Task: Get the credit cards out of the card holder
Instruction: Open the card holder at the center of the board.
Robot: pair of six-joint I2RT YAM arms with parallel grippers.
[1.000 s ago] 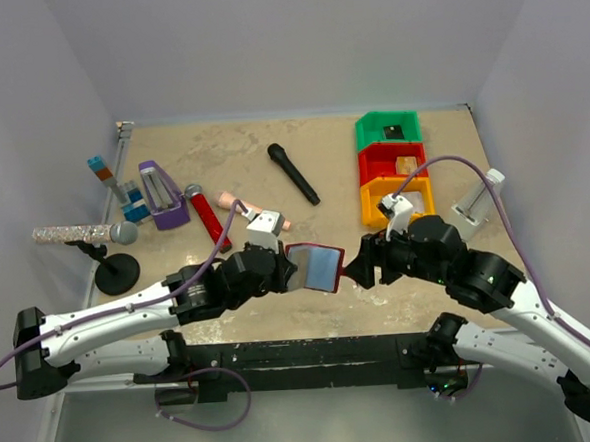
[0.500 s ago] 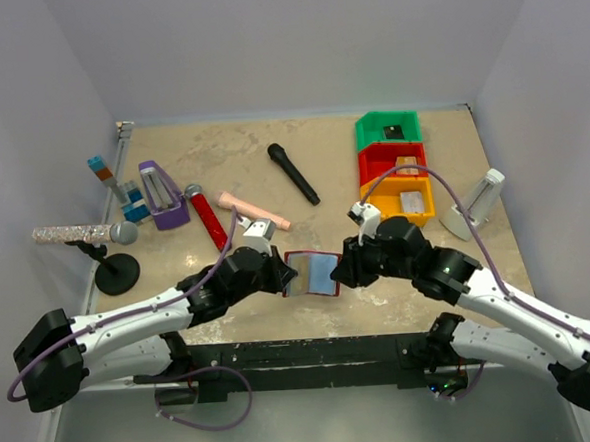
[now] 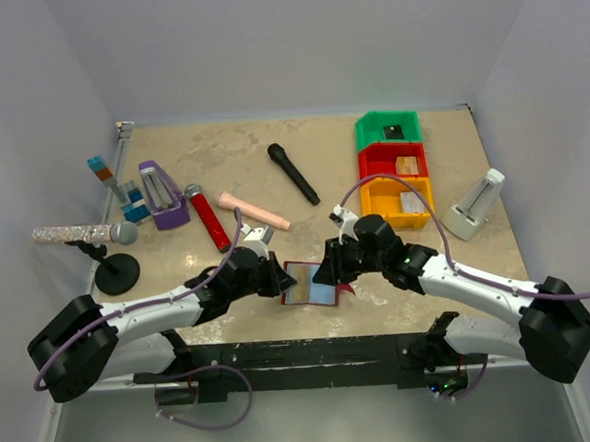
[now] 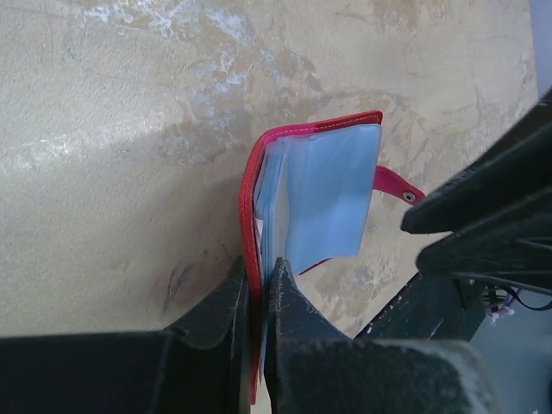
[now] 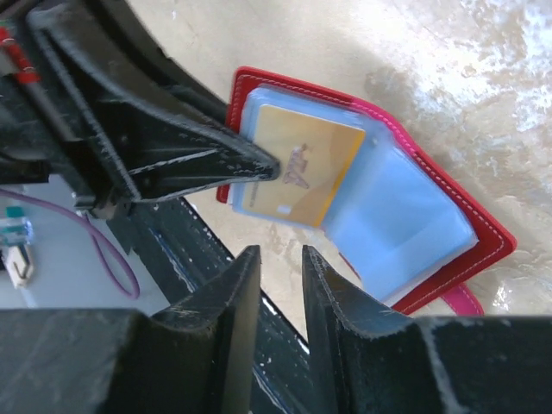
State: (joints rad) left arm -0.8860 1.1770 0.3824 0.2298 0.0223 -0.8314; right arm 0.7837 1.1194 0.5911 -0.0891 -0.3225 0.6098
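I will ease my left gripper down with the pinched cover (image 3: 287, 299) (image 4: 249, 216) of the dark red card holder toward the tabletop and release it, because that side of the card holder stands tilted up.
The dark red card holder (image 3: 310, 283) lies open near the table's front edge, its pale blue sleeves up. My left gripper (image 3: 279, 280) is shut on its left cover and sleeves (image 4: 257, 285); the holder (image 4: 319, 185) fans out ahead, its red tab (image 4: 395, 185) to the right. My right gripper (image 3: 328, 269) hovers just over the holder's right side, slightly open and empty (image 5: 280, 259). A tan-gold credit card (image 5: 302, 168) sits in a sleeve of the holder (image 5: 414, 224). A black card (image 3: 394, 132), a tan card (image 3: 406, 164) and a grey card (image 3: 411, 202) lie in bins.
Green (image 3: 370, 134), red (image 3: 375, 163) and yellow (image 3: 376, 201) bins stand back right, a white stand (image 3: 472, 205) beside them. A black microphone (image 3: 293, 173), red microphone (image 3: 208, 216), pink stick (image 3: 253, 209), purple box (image 3: 159, 194) and glitter microphone on a stand (image 3: 75, 234) lie to the left.
Both grippers and the card holder have moved down toward the table. The right gripper has shifted left along with the holder's right side.
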